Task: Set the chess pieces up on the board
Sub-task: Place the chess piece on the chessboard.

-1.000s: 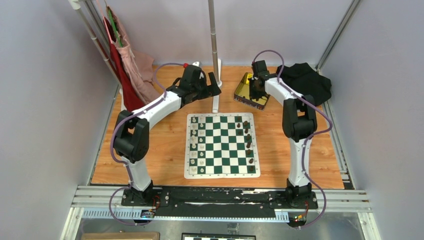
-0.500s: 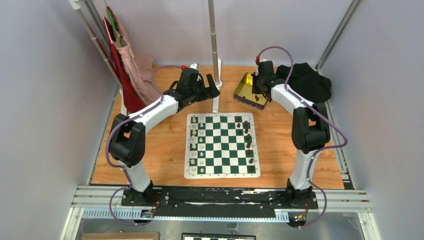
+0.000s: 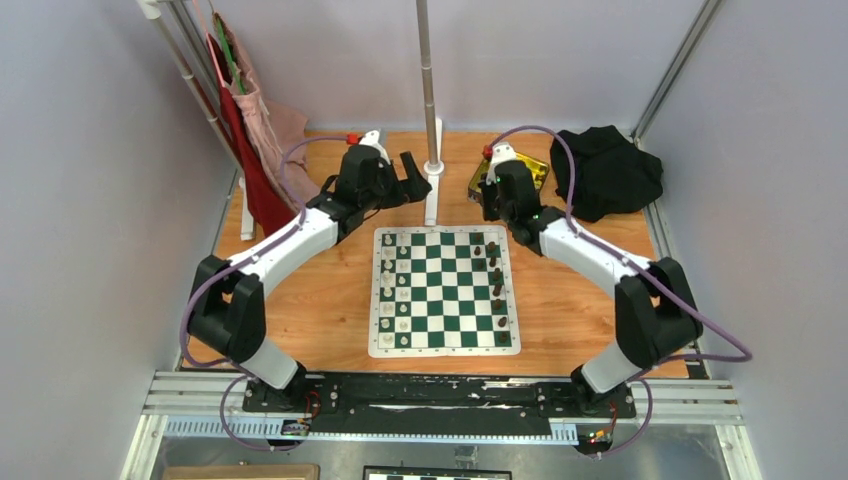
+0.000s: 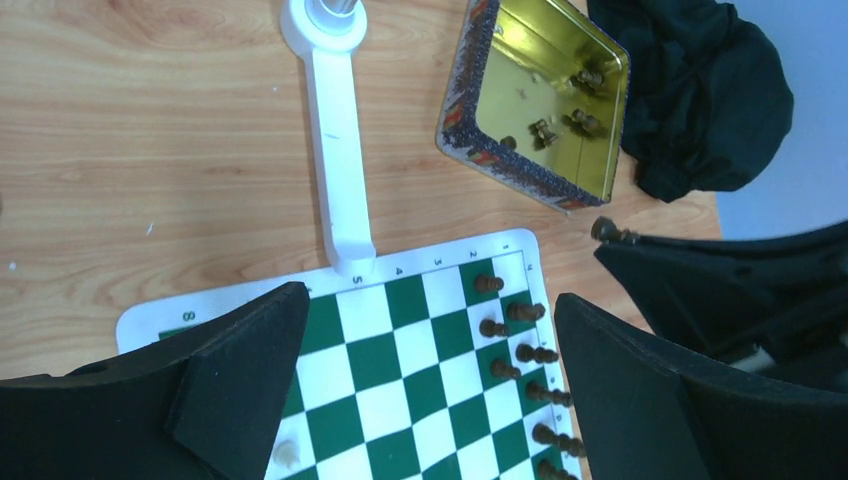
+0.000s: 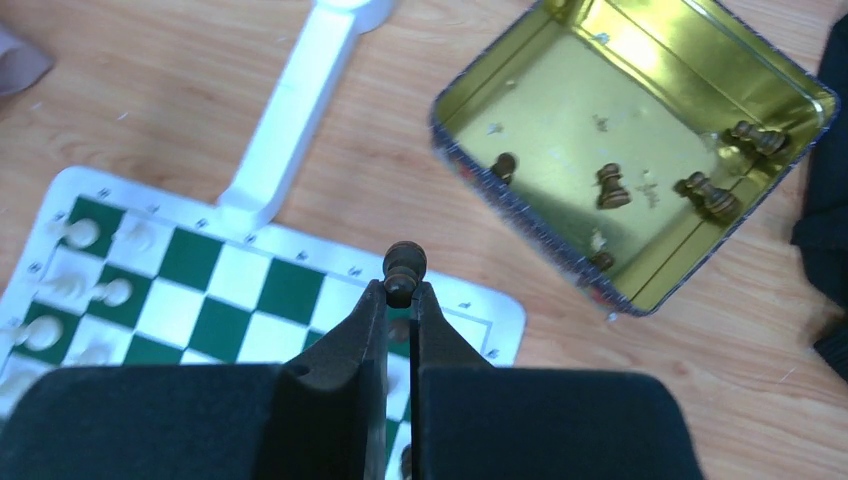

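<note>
My right gripper next carries the dark brown pawn back past the standing dark pieces, then down onto the board's middle (image 3: 480,280), where squares stand empty.
The green-and-white board (image 3: 440,290) lies mid-table, with dark chess pieces (image 3: 495,285) along its right edge and cream ones (image 3: 388,280) along its left. My right gripper (image 5: 402,290) is shut on a dark brown pawn-like piece (image 5: 404,268) and hovers over the board's far right corner (image 3: 493,207). More dark pieces (image 5: 610,185) lie in the gold tin (image 5: 560,110). My left gripper (image 4: 430,300) is open and holds nothing, above the board's far edge (image 3: 418,178). In the left wrist view the dark pieces (image 4: 515,345) stand near its right finger.
A white pole stand (image 3: 432,130) rises behind the board, its flat foot (image 4: 340,150) reaching the board's far edge. A black cloth (image 3: 610,165) lies at the back right beside the tin (image 3: 520,172). Clothes (image 3: 250,120) hang at the back left.
My right arm has swung from over the tin toward the board's far right corner, carrying the dark piece. My left arm has drifted a little to the left, still open.
</note>
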{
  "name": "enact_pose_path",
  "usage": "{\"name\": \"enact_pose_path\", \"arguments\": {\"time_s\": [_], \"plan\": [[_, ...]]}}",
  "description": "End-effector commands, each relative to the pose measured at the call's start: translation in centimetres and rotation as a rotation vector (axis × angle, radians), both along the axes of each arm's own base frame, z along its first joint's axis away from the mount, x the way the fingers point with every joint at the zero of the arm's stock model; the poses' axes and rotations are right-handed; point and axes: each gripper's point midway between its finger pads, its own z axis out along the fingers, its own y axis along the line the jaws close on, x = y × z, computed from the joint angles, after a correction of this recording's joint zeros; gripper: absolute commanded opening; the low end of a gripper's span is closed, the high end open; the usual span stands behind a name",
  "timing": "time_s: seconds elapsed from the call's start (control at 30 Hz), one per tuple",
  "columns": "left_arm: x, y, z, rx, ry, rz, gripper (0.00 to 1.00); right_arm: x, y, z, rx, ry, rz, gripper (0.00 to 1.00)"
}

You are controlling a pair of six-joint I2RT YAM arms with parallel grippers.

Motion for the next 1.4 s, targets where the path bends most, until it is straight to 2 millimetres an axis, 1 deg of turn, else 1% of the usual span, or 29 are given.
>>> {"name": "enact_pose_path", "arguments": {"time_s": [0.0,0.13,0.17,0.27,0.37,0.43,0.6,0.7,0.87,1.1,1.37], "plan": [[-1.2,1.1,1.9,-0.028,-0.060,0.014,1.00,-3.1,1.4,1.1,-0.018,-0.095,0.010,0.00],[-2.7,1.9,2.8,-0.066,-0.098,0.028,1.00,-7.1,2.5,0.0,-0.026,-0.124,0.043,0.00],[-3.0,2.1,2.9,-0.072,-0.104,0.031,1.00,-8.4,2.4,-1.1,-0.036,-0.118,0.049,0.00],[-4.0,2.5,3.0,-0.080,-0.113,0.040,1.00,-10.8,2.8,-2.1,-0.015,-0.137,0.070,0.00],[-4.9,2.7,3.1,-0.087,-0.123,0.044,1.00,-12.7,3.1,-3.1,-0.022,-0.147,0.089,0.00],[-5.6,2.4,2.9,-0.092,-0.123,0.030,1.00,-14.0,3.4,-3.6,-0.031,-0.153,0.108,0.00],[-6.7,2.3,2.4,-0.083,-0.129,0.043,1.00,-16.1,3.8,-5.2,-0.025,-0.158,0.119,0.00],[-7.1,2.1,2.3,-0.082,-0.134,0.043,1.00,-16.8,4.4,-6.1,-0.002,-0.160,0.130,0.00],[-7.5,2.4,2.3,-0.074,-0.145,0.044,1.00,-17.3,5.4,-8.1,0.007,-0.151,0.139,0.00],[-7.9,2.9,2.2,-0.064,-0.155,0.052,1.00,-16.8,6.8,-10.5,0.002,-0.153,0.150,0.00],[-8.3,3.0,1.9,-0.063,-0.162,0.042,1.00,-16.7,7.1,-11.9,0.000,-0.158,0.136,0.00]]}}
